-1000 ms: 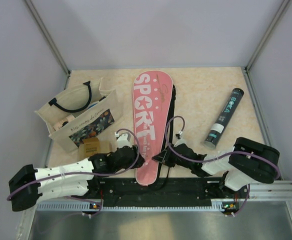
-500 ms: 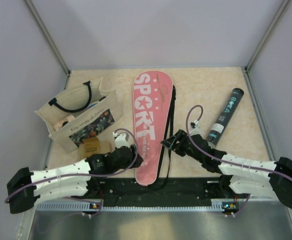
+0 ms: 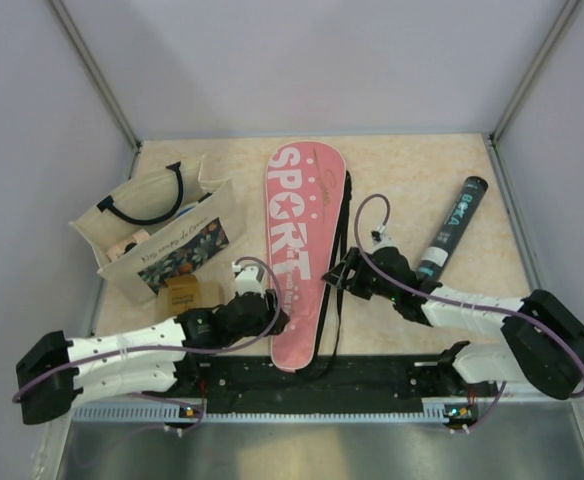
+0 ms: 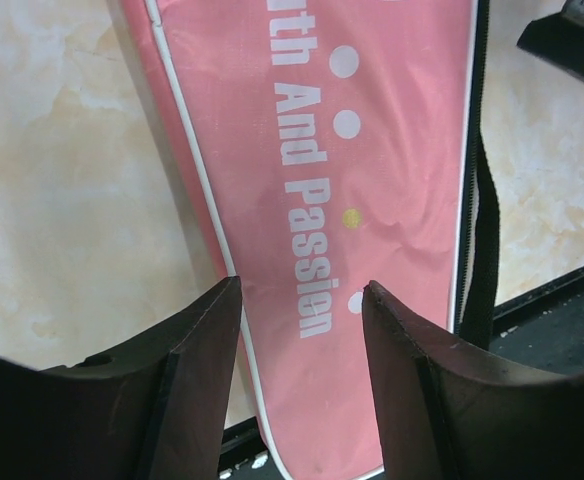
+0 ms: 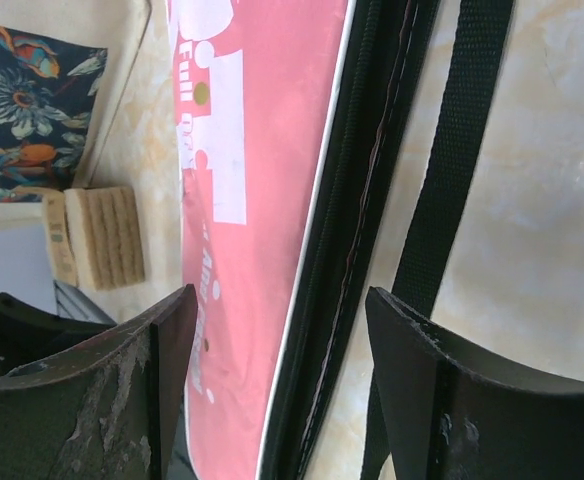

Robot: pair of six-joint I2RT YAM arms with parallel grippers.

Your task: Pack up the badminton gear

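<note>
Next, my right gripper moves down toward the left in the top view and closes on the cover's black zipper edge (image 3: pixel 334 262) (image 5: pixel 324 310), since that edge runs between its open fingers.
The pink "SPORT" racket cover (image 3: pixel 300 240) lies flat mid-table, its black strap (image 3: pixel 338 262) along its right side. The black tube with teal lettering (image 3: pixel 451 234) lies to the right. My left gripper (image 3: pixel 274 318) hovers open over the cover's narrow near end. In the left wrist view its fingers (image 4: pixel 200 375) straddle the cover (image 4: pixel 372 150) and its white-piped left edge without pinching it. My right gripper (image 3: pixel 334 276) is open at the cover's right edge. In the right wrist view the black zipper edge (image 5: pixel 347 260) runs between the jaws, with the strap (image 5: pixel 452 180) just right of it.
A beige tote bag with black handles (image 3: pixel 160 232) stands at the left. A small brown cardboard box (image 3: pixel 180 293) sits in front of it, close to my left arm. The black base rail (image 3: pixel 322 375) runs along the near edge, and the walls close in on both sides.
My right gripper has gone from shut to open and moved up the strap side of the cover, away from its near end. The left gripper has barely moved.
</note>
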